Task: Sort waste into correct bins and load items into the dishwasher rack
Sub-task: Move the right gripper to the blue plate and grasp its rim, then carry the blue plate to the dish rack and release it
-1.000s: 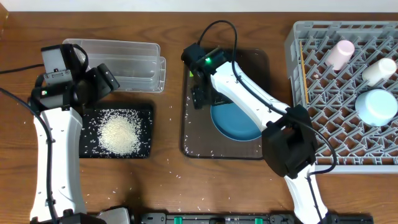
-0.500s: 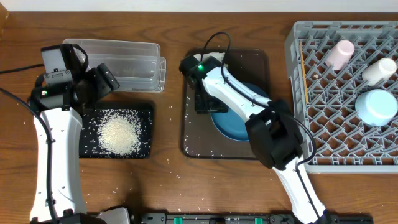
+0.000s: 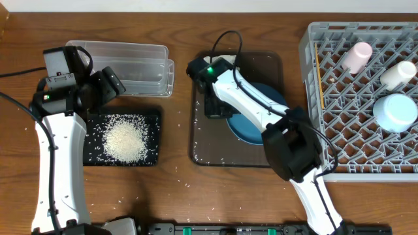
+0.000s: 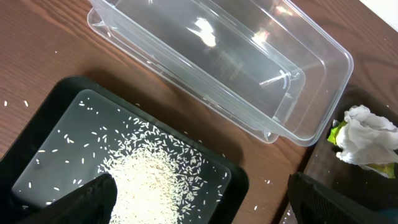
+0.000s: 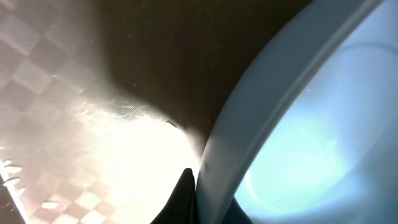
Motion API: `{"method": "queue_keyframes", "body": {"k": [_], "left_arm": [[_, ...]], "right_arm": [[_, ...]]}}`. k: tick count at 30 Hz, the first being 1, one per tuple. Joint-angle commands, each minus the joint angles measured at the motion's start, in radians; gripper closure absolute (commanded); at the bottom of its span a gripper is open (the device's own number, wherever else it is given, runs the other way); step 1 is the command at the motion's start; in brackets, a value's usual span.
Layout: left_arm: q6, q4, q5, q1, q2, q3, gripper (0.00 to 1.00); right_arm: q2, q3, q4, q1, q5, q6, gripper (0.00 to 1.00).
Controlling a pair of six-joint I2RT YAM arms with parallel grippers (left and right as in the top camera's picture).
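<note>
The plate needs to be lifted across by my right gripper and released in the rack's bare slots beside the white cup. The slots are to the gripper's right in the overhead view.
In the overhead view my right gripper is shut on the left rim of the dark blue plate, which lies on the brown serving tray. The right wrist view shows the plate rim pinched in my right gripper. My left gripper hangs open over the rice heaped in the black tray. The rice holds nothing of the gripper's. The clear tub is empty. A crumpled napkin lies on the serving tray's corner. The rack holds a pink cup, white cup, light blue bowl and chopsticks.
Stray rice grains are scattered on the wooden table in front of the black tray and the serving tray. The clear tub sits behind the black tray.
My right gripper has closed from wide open onto the plate's left rim, and the right arm shifted slightly. The left arm has not moved.
</note>
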Motion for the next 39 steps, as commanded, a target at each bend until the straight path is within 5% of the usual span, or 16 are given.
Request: {"method": "queue_keyframes", "body": {"k": [1, 8, 17, 32, 39], "left_arm": [[-0.001, -0.002, -0.019, 0.005, 0.011, -0.002, 0.09], [-0.002, -0.002, -0.019, 0.005, 0.011, -0.002, 0.09], [-0.001, -0.002, -0.019, 0.005, 0.011, -0.002, 0.09], [-0.002, -0.002, -0.019, 0.005, 0.011, -0.002, 0.09], [-0.001, -0.002, -0.019, 0.005, 0.011, -0.002, 0.09]], "right_arm": [[-0.087, 0.017, 0.007, -0.022, -0.031, -0.051, 0.99], [-0.278, 0.021, 0.009, -0.129, -0.033, -0.099, 0.99], [-0.5, 0.021, 0.062, -0.446, -0.153, -0.272, 0.99], [-0.512, 0.019, 0.224, -1.041, -0.66, -0.691, 0.99], [-0.494, 0.011, 0.374, -1.254, -0.89, -0.645, 0.99]]}}
